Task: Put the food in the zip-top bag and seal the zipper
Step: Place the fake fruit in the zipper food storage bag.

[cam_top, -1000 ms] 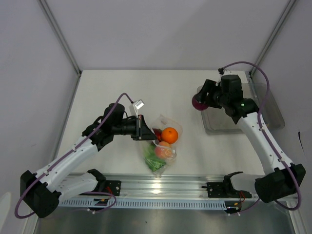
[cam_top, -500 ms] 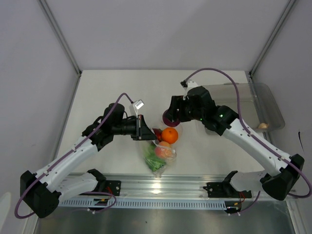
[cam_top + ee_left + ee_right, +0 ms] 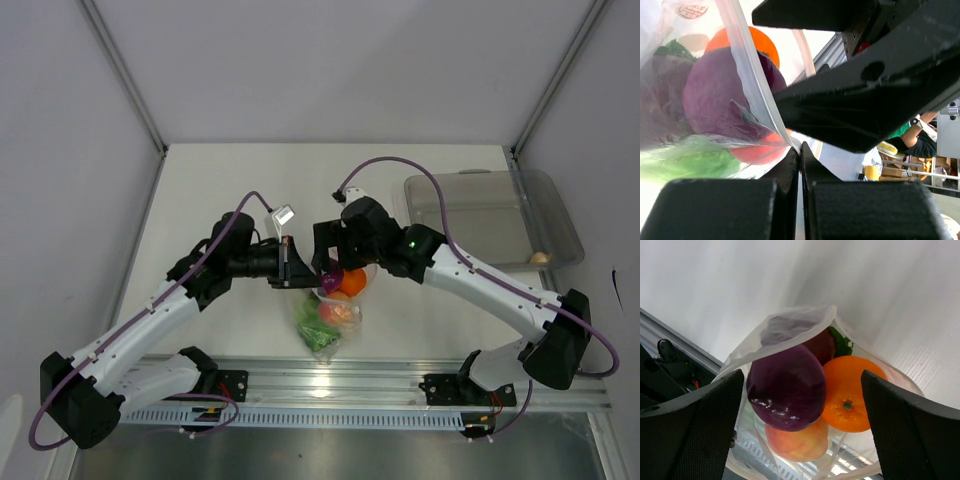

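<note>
Next, my right gripper will rise, cross over to its right in the top view and lower onto the small beige piece (image 3: pixel 540 258), the last food in the tray.
The clear zip-top bag (image 3: pixel 338 300) lies at the table's front centre with its mouth held open. My left gripper (image 3: pixel 290 266) is shut on the bag's edge (image 3: pixel 799 150), where the zipper strip (image 3: pixel 752 75) runs up to the pinch. My right gripper (image 3: pixel 335 262) hangs open just over the mouth. A purple fruit (image 3: pixel 787 387) sits loose between its fingers (image 3: pixel 695 430), touching neither, in the bag's mouth. An orange (image 3: pixel 852 395), a peach-coloured fruit (image 3: pixel 792 442), a dark red fruit (image 3: pixel 824 346) and green cabbage (image 3: pixel 315 335) are in the bag.
A rigid clear tray (image 3: pixel 495 215) stands at the back right with a small beige piece (image 3: pixel 540 258) in its near corner. The metal rail (image 3: pixel 330 385) runs along the table's front edge, just below the bag.
My right arm has swung from the tray across to the bag with the purple fruit, and its jaws have opened. The left arm has not moved.
</note>
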Robot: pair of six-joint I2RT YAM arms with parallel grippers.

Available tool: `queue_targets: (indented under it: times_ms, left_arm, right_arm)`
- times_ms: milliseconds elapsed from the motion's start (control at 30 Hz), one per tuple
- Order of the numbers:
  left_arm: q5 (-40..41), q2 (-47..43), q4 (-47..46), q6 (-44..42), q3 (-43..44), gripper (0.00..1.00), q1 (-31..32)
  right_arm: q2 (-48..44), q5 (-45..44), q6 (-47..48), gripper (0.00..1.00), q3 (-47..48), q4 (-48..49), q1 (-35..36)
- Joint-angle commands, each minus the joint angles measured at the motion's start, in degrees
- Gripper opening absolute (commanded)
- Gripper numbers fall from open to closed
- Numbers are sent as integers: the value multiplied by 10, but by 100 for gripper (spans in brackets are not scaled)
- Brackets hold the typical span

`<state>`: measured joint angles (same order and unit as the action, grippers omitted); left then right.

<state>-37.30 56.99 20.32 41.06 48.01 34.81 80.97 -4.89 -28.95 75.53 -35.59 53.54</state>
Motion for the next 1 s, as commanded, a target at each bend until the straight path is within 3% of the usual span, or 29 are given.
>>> queue_targets:
  times_ms: [0, 200, 300, 467, 600, 733, 967]
  left_arm:
    - [-8, -10, -10, 2, 11, 1, -3]
    - [-9, -8, -11, 1, 11, 1, -3]
    - [-10, -8, -12, 2, 9, 0, -3]
    - [-11, -8, -15, 3, 6, 1, -3]
    - [-13, -7, -18, 3, 3, 1, -4]
    - [-16, -2, -18, 1, 2, 1, -3]
    - [-21, 8, -6, -10, 16, 1, -3]
  right_arm:
    - [-13, -35, -2, 99, 33, -2, 1]
    - [-44, -86, 2, 100, 65, -39, -19]
    - [-63, -103, 4, 99, 73, -54, -64]
    - [-101, -127, -8, 100, 63, -87, -215]
    - [-103, -195, -5, 100, 51, -95, -323]
    - [-71, -288, -15, 99, 51, -111, -416]
    - [21, -336, -48, 99, 38, -101, -555]
